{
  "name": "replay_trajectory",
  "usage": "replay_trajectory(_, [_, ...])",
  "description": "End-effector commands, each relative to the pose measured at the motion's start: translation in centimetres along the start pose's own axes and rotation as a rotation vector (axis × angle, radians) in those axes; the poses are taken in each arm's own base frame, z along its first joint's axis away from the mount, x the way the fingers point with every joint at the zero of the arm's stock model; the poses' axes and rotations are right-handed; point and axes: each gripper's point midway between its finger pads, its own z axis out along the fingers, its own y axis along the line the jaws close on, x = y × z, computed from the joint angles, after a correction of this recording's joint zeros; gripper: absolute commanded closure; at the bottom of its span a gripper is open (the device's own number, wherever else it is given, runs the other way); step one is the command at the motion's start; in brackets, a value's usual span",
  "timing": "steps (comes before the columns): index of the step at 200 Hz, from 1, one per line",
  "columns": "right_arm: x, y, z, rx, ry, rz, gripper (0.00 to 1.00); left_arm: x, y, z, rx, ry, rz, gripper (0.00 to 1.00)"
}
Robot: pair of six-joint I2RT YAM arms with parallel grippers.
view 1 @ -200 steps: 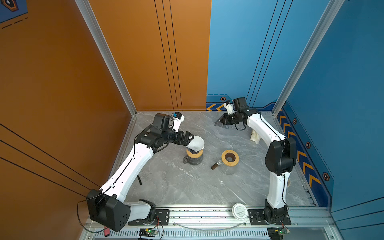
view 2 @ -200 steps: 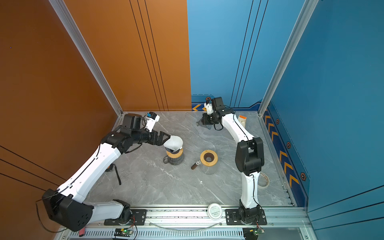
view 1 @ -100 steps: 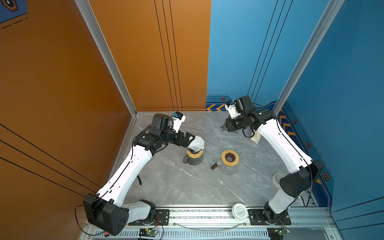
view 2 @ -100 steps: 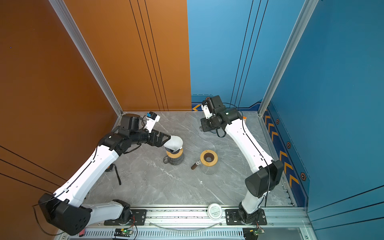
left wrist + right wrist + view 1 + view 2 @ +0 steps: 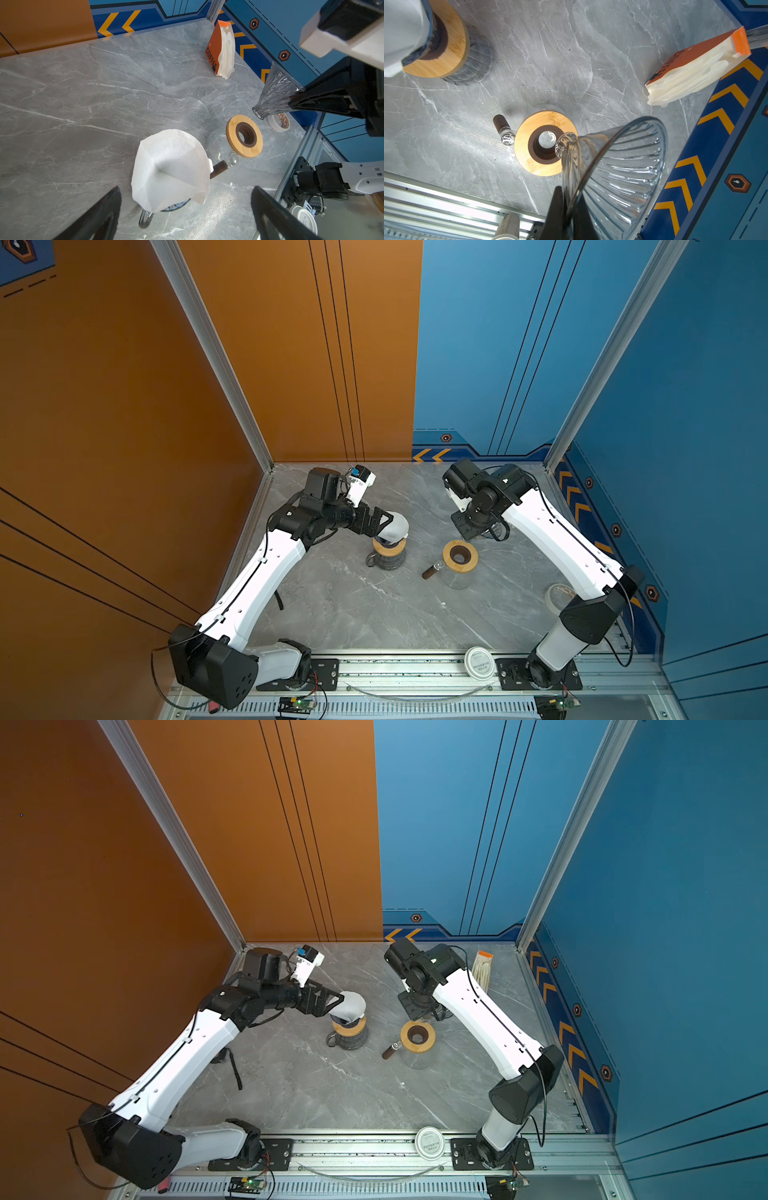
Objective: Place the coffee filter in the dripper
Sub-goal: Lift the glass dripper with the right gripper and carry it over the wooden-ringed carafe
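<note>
The second carafe's hole (image 5: 460, 556) (image 5: 547, 140) is below my right gripper and nearer the handle. My right gripper should next go down toward the handle's side, put the spout into that hole, and let go.
A white paper coffee filter (image 5: 170, 168) stands opened as a cone in a blue-rimmed dripper (image 5: 176, 206) on the left carafe's wooden collar (image 5: 388, 549). My left gripper (image 5: 186, 188) is open, its fingers wide to either side of the filter (image 5: 395, 524) and not touching it. My right gripper (image 5: 566, 199) is shut on the rim of a clear ribbed glass dripper (image 5: 618, 166), held tilted in the air. Its spout hangs just above and beside the hole of a second wooden-collared carafe (image 5: 545, 143), seen in both top views (image 5: 459, 558) (image 5: 417, 1038).
An orange box of paper filters (image 5: 482, 969) (image 5: 221, 52) stands by the back right wall. A roll of tape (image 5: 559, 597) lies near the right arm. A canister with a white lid (image 5: 478, 662) rests on the front rail. The second carafe's dark handle (image 5: 430, 571) sticks out to its left.
The right arm has swung from the back of the table toward the middle, carrying the glass dripper to the second carafe. The left gripper has stayed open at the filter.
</note>
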Motion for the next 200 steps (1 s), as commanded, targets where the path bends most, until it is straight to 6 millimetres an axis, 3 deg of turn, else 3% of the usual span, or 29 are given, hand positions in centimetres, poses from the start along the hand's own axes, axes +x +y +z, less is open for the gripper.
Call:
replay_trajectory(1, [1.1,0.3,-0.9,0.059,0.037,-0.014,1.0,0.0,-0.4,0.2,0.033,0.004,0.022,0.02])
replay_trajectory(52, [1.2,2.7,0.8,0.059,0.1,-0.068,1.0,0.4,-0.1,0.0,0.025,0.007,0.012,0.02])
replay_trajectory(161, [1.0,3.5,3.9,0.149,0.188,-0.127,0.99,1.4,0.7,-0.9,0.0,-0.002,-0.011,0.02])
replay_trajectory(200, [1.1,4.5,4.7,0.134,0.203,-0.147,0.93,1.5,0.9,-0.9,-0.007,0.0,-0.016,0.02])
